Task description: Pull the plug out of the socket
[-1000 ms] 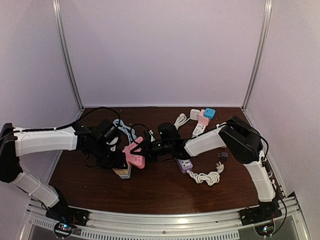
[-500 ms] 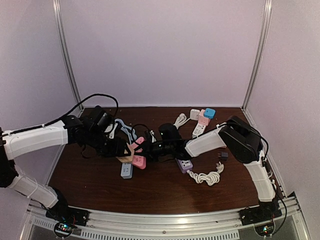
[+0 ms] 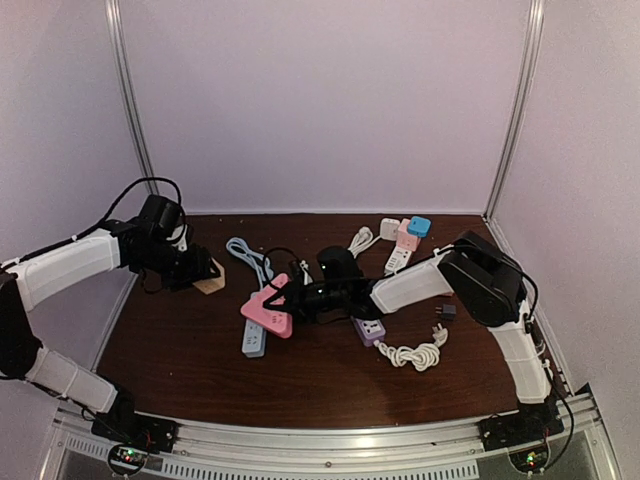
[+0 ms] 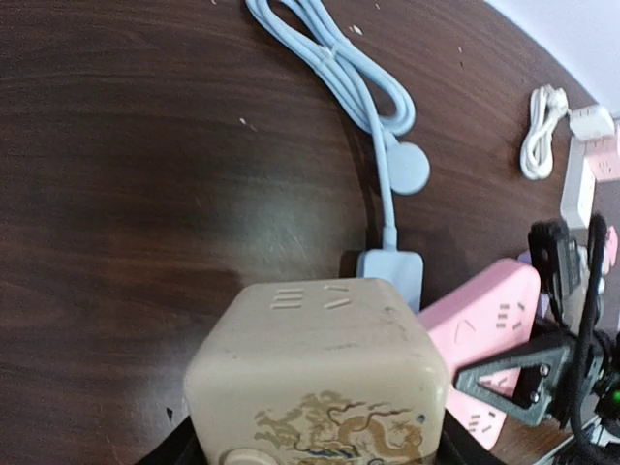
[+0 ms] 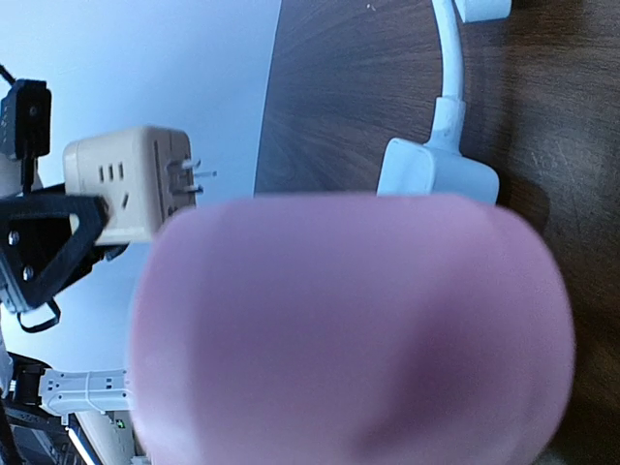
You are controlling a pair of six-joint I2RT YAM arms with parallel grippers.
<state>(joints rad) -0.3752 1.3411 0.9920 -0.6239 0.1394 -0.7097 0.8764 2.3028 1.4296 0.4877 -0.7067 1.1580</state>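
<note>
My left gripper will move down next toward the empty tabletop below and release the beige cube plug, because the plug's prongs are bare and clear of the pink power strip [image 3: 267, 311].
My left gripper [image 3: 203, 274] is shut on a beige cube plug [image 3: 209, 284] with a dragon print, which fills the lower part of the left wrist view [image 4: 320, 373]. It is held at the left of the table, apart from the pink power strip [image 3: 267, 311]. My right gripper [image 3: 287, 299] is shut on the pink strip's end and holds it tilted at the table's middle. In the right wrist view the pink strip [image 5: 349, 329] blocks most of the frame. The cube [image 5: 131, 184] shows beyond it with its bare prongs pointing at the strip.
A light-blue power strip [image 3: 253, 341] lies under the pink one, with its blue cable [image 3: 249, 257] coiled behind. A purple socket cube [image 3: 369, 331] with a white cord [image 3: 412, 353] lies at the right. White, pink and blue adapters [image 3: 405, 235] sit at the back right.
My left gripper has drawn the beige cube plug out of the pink strip and carried it left and back. The right gripper still holds the pink strip in place.
</note>
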